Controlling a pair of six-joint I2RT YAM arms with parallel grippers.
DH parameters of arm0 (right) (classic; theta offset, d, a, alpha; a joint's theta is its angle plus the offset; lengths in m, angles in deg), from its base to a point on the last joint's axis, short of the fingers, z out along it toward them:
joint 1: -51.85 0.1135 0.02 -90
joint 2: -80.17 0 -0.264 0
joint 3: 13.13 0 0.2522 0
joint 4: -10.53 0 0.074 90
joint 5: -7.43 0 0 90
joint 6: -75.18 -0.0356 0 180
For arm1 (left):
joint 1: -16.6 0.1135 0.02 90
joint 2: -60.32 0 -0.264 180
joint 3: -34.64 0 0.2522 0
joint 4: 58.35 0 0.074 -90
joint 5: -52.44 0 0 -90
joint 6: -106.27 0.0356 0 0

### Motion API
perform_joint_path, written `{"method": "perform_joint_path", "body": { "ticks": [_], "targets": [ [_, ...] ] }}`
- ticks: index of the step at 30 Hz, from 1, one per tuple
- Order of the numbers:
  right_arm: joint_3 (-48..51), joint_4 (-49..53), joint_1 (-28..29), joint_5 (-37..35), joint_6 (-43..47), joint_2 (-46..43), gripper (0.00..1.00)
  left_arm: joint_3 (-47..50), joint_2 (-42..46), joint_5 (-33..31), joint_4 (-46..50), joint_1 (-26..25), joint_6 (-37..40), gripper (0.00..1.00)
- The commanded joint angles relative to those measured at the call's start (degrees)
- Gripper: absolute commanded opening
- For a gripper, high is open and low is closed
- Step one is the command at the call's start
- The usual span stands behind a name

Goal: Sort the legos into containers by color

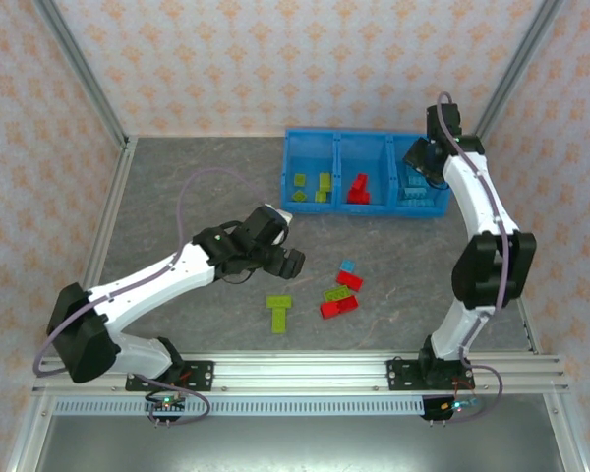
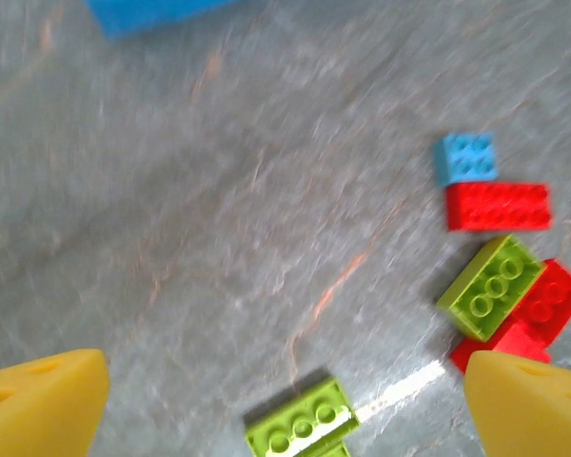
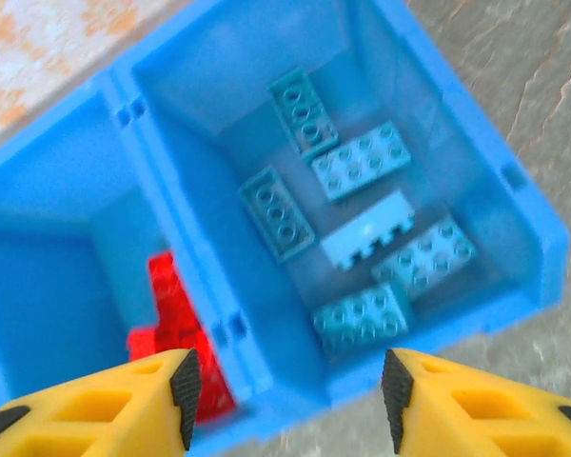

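The green T-shaped piece's crossbar brick [image 1: 278, 301] [image 2: 303, 419] lies at an angle to the left gripper's open fingers, so the left gripper will move back and down and turn square around the brick's ends.
The blue bin [image 1: 336, 134] stands at the back. Its left compartment holds yellow-green legos [image 1: 313, 187], the middle one red legos [image 1: 359, 189], the right one several light blue legos [image 3: 362, 228]. Loose on the table lie two green legos in a T shape [image 1: 279, 311], a light blue lego [image 2: 466, 157], three red ones [image 2: 498, 206] [image 2: 538, 314] and a green one [image 2: 490, 286]. My left gripper [image 1: 289, 262] hangs open above the table, the green piece [image 2: 300, 424] below its fingers [image 2: 43, 400]. My right gripper [image 3: 287, 395] is open and empty over the bin's right compartment.
Metal frame posts and patterned walls enclose the grey table [image 1: 197, 197]. The bin's near wall [image 3: 514, 314] lies just under the right fingers. An aluminium rail [image 1: 305, 372] runs along the near edge by the arm bases.
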Motion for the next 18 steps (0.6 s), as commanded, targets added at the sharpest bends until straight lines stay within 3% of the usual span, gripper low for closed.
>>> {"method": "perform_joint_path", "body": {
  "ticks": [1,11,18],
  "targets": [
    [4.60,4.09,1.35,5.80,2.08,-5.14,0.59,0.63,-2.76,1.53,6.73,-0.07,-9.79,0.96],
    [15.91,7.39,2.28,6.21,3.90,-13.17,0.77,0.21,-17.62,14.92,6.12,-0.66,-18.30,1.00],
    [15.69,7.02,2.72,7.48,3.03,-12.21,0.79,0.46,-21.94,12.52,9.65,-1.72,-19.89,0.98]
  ]
}}
